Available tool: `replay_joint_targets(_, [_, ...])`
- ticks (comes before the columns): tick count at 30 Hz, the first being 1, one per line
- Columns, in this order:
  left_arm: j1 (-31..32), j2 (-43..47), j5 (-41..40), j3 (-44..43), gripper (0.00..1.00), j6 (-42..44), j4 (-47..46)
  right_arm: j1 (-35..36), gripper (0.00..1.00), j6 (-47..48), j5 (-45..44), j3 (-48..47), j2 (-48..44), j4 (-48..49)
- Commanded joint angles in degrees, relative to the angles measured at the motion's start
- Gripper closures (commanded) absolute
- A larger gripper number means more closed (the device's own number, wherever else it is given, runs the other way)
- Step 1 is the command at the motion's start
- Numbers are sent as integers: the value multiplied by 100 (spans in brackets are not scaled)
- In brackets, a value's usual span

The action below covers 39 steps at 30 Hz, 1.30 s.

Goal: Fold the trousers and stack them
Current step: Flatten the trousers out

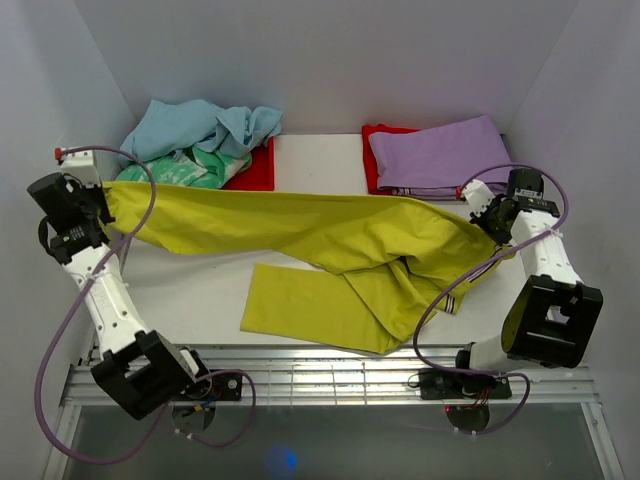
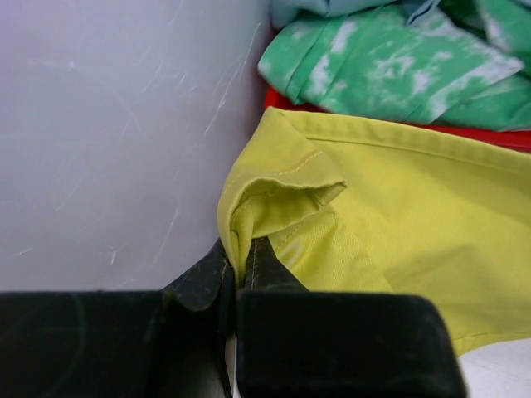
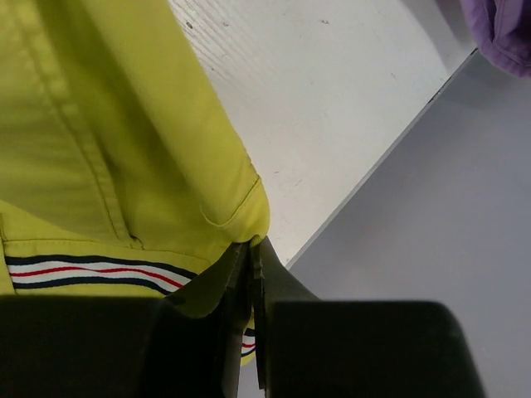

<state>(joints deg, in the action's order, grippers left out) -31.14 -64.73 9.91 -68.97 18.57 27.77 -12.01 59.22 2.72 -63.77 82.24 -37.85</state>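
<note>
The left gripper will next bring the hem it holds down onto the table in front of the red piece.
The yellow trousers (image 1: 330,235) stretch across the table from far left to right, one leg held up and the other leg lying folded on the table toward the front. My left gripper (image 1: 107,207) is shut on the hem of one leg (image 2: 282,186), close to the left wall. My right gripper (image 1: 478,213) is shut on the waistband corner (image 3: 236,220), whose inner band has red, white and navy stripes (image 3: 91,272), near the right wall. Folded purple trousers (image 1: 440,152) lie on a red garment (image 1: 378,150) at the back right.
A heap of light blue (image 1: 205,125) and green-white (image 1: 185,168) clothes in a red tray (image 1: 258,168) sits at the back left, seen close in the left wrist view (image 2: 390,58). White walls (image 1: 320,50) enclose the table on three sides. A metal rail (image 1: 330,365) runs along the front.
</note>
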Motion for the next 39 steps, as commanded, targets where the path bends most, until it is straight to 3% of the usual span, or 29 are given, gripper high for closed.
replay_joint_targets(1, [-525,-285,827,-135,100,94,-272,-144,92,344,-254,-74,134,242])
replay_joint_targets(10, [-595,-987,1074,226,100,657,-1045,-188,92,380,-254,-618,915,286])
replay_joint_targets(21, [-569,-2008,556,445,100,639,-1704,137,92,-314,-237,-2148,2410,49])
replay_joint_targets(22, [-543,-2052,564,446,97,648,-1722,190,87,-506,-246,-2244,2498,75])
replay_joint_targets(24, [-482,-2210,547,332,80,587,-1740,322,75,-762,-202,-2709,2683,-38])
replay_joint_targets(25, [-481,-2254,564,236,59,526,-1705,348,53,-1024,-167,-2911,2884,-169])
replay_joint_targets(27, [-473,-2360,915,-45,40,490,-1338,357,30,-1272,-36,-3629,3122,-661])
replay_joint_targets(28, [-464,-2343,1099,-351,28,560,-1162,349,10,-1360,-9,-3825,3140,-802])
replay_joint_targets(29, [-429,-2299,1248,-485,19,639,-1003,296,0,-1456,26,-3967,3132,-925])
replay_joint_targets(30, [-333,-2229,1633,-590,16,735,-671,252,7,-1483,157,-4159,3010,-1135])
replay_joint_targets(32, [-183,-1939,2065,-898,13,1218,-178,69,10,-1501,298,-4249,2834,-1382])
replay_joint_targets(35, [430,-1404,2682,-1013,13,2043,1400,-344,10,-1379,824,-4223,2421,-2102])
replay_joint_targets(38, [1650,-773,2868,-507,13,3026,2424,-879,7,-1010,1063,-3671,2069,-2893])
replay_joint_targets(39, [2420,-613,2789,-303,13,3152,2809,-1030,6,-818,1177,-3469,1912,-3034])
